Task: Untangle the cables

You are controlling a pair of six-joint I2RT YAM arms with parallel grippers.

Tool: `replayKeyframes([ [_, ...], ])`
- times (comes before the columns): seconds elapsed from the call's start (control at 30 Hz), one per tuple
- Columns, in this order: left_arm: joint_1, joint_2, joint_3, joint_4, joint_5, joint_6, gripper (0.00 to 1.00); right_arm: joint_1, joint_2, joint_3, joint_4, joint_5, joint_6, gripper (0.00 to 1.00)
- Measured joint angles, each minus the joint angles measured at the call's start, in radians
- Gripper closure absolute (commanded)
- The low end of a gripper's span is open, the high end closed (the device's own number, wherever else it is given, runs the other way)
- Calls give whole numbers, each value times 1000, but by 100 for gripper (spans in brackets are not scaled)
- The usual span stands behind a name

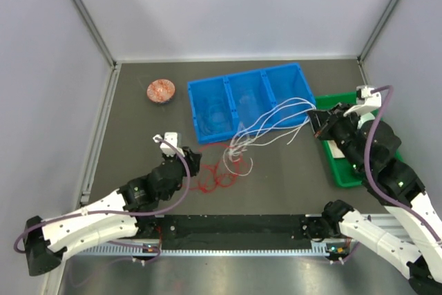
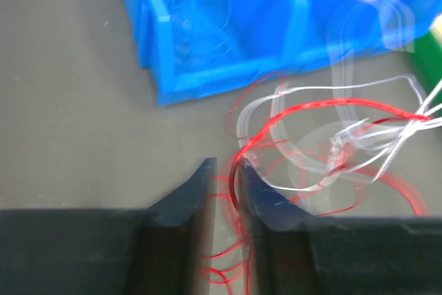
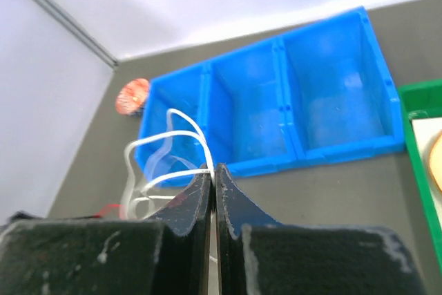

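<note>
My left gripper opens next, before it moves down onto the piece of red cable that runs into the white loops.
The cables lie in front of the blue bin. A red bundle (image 1: 218, 174) rests on the mat, knotted with white loops (image 1: 276, 119) that stretch right toward my right gripper (image 1: 316, 124). That gripper (image 3: 213, 168) is shut on the white cables (image 3: 162, 136), which fan out leftward from its tips. My left gripper (image 1: 195, 160) sits at the left edge of the red bundle. In the left wrist view its jaws (image 2: 226, 164) stand slightly apart, with red strands (image 2: 324, 105) running loosely through the gap and white loops (image 2: 359, 86) beyond.
A blue three-compartment bin (image 1: 207, 94) stands at the back centre, with white loops hanging over its front. A green tray (image 1: 342, 170) lies at the right under the right arm. A small round copper-coloured coil (image 1: 161, 90) sits at the back left.
</note>
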Motion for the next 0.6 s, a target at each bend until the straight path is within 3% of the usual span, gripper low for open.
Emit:
replayKeyframes([
  [0.07,2,43,0,-10,10,12,17,0,0,18,3,-19,0,100],
  [0.13,2,95,3,-17,34,28,10,0,0,19,6,-33,3,100],
  [0.37,2,285,47,11,176,97,9,0,9,16,-1,-48,3,100],
  [0.6,2,544,200,69,311,191,11,0,21,3,-16,-53,7,100],
])
